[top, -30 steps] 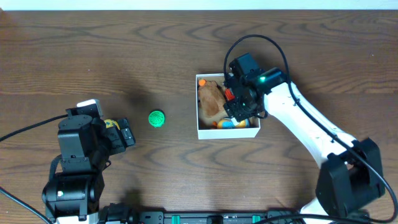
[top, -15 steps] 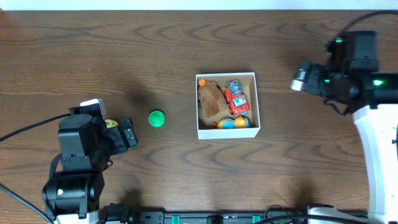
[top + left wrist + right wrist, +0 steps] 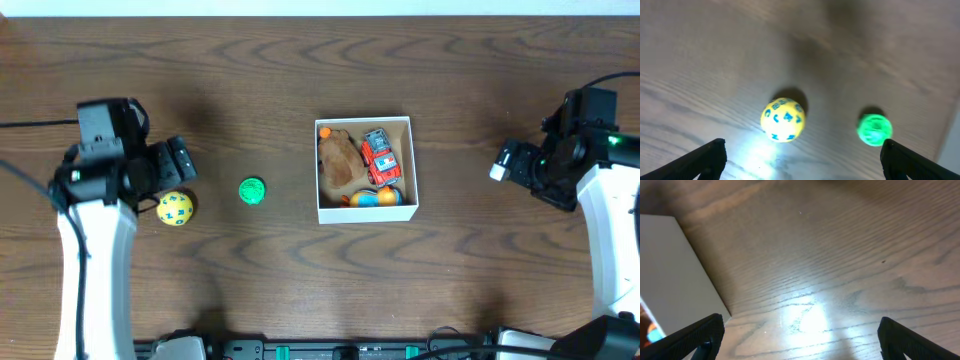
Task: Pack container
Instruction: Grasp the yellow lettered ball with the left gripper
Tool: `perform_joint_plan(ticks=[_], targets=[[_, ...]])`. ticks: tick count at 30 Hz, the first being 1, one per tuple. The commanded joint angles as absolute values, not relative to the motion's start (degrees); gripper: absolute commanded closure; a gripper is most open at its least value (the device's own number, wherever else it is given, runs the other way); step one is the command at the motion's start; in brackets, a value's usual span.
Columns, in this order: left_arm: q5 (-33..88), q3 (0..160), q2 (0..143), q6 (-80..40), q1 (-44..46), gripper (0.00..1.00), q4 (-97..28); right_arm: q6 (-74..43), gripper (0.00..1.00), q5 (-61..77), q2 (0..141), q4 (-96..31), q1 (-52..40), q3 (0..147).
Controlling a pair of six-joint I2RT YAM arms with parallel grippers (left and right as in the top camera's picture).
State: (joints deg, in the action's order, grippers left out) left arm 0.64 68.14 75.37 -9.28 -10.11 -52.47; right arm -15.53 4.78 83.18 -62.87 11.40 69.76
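Note:
My left gripper is to come down next with open fingers onto the yellow ball (image 3: 175,208) and close around its sides, since the ball is still outside the container (image 3: 413,162) on the tabletop.
The container (image 3: 413,162) is a small white square box at the table's middle, holding a brown toy (image 3: 340,160), a red toy car (image 3: 379,156) and a blue-orange toy (image 3: 373,197). A yellow ball with blue marks (image 3: 175,208) and a green ball (image 3: 252,190) lie on the table left of it; both show in the left wrist view, yellow (image 3: 783,120) and green (image 3: 874,129). My left gripper (image 3: 178,160) is open and empty, above and behind the yellow ball. My right gripper (image 3: 512,165) is open and empty, right of the container, whose outer wall (image 3: 670,270) shows in its view.
The table is dark brown wood (image 3: 250,80). A pale wall edge runs along the back. Both arms' white links reach in from the front corners.
My right gripper has left the container, where the red car now lies, and pulled back to the right. My left arm has swung back, uncovering the yellow ball.

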Motion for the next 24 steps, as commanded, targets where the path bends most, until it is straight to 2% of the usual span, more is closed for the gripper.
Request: perform_joint_plan(ticks=[1,10,15,24], targets=[[-0.5,68.5,82.6,-10.8,-11.9,0.02,-52.9,-14.5,0.01,5.4,83.3,-62.1,12.0,68.4],[1.1,68.5,98.9,-11.9,-13.5,0.02,-52.2,-14.5,0.01,5.4,83.3,-61.9,12.0,68.3],[1.3,68.5,103.4,-11.9,-13.5,0.01,-52.5,-14.5,0.01,5.4,83.3,-62.0,12.0,68.3],[2.5,68.4,104.9,-11.9,-13.5,0.29,-53.5,-14.0,0.01,5.4,83.3,-62.2,12.0,68.3]])
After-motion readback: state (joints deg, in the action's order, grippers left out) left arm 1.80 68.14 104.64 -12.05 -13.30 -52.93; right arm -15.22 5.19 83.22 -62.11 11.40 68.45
